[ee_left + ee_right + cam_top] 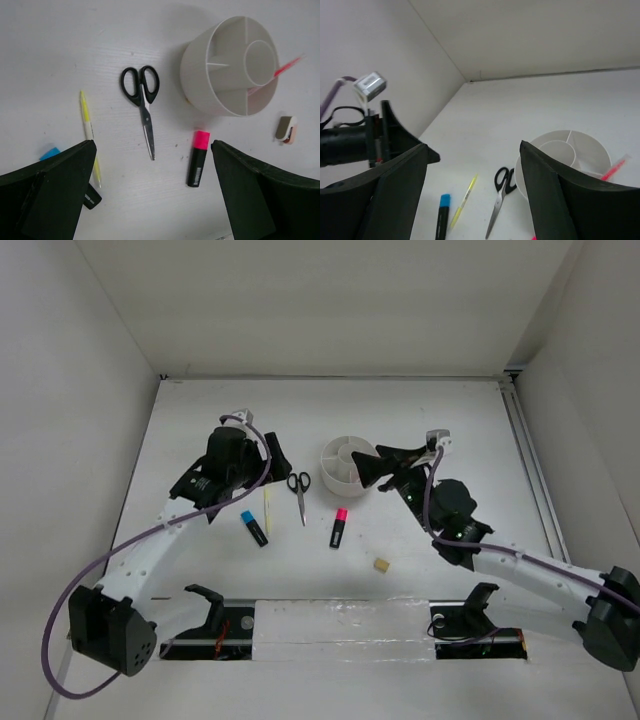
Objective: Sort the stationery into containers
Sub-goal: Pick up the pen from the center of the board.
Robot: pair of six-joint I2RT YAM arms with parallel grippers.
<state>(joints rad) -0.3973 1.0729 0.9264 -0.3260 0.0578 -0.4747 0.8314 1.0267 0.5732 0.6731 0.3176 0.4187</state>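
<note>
The robot's left gripper needs to move down and back, to the left in its wrist view, onto the yellow pen's middle (267, 509), because that pen is still outside the organiser (345, 462).
The round white organiser (345, 462) stands mid-table with a red pen (281, 71) leaning in one outer compartment. Left of it lie black-handled scissors (298, 490), a yellow pen (268, 508) and a blue-capped highlighter (254, 527), and in front of it a pink-capped highlighter (339, 527). A tan eraser (380, 565) lies nearer the front. A small pinkish eraser (286, 129) lies right of the organiser. My left gripper (277, 457) is open and empty above the scissors (142, 97). My right gripper (375, 465) is open and empty, held high by the organiser's (570, 150) right side.
White walls enclose the table on three sides. The arm bases and a white strip run along the front edge (340, 625). The left arm (350, 142) shows at the left of the right wrist view.
</note>
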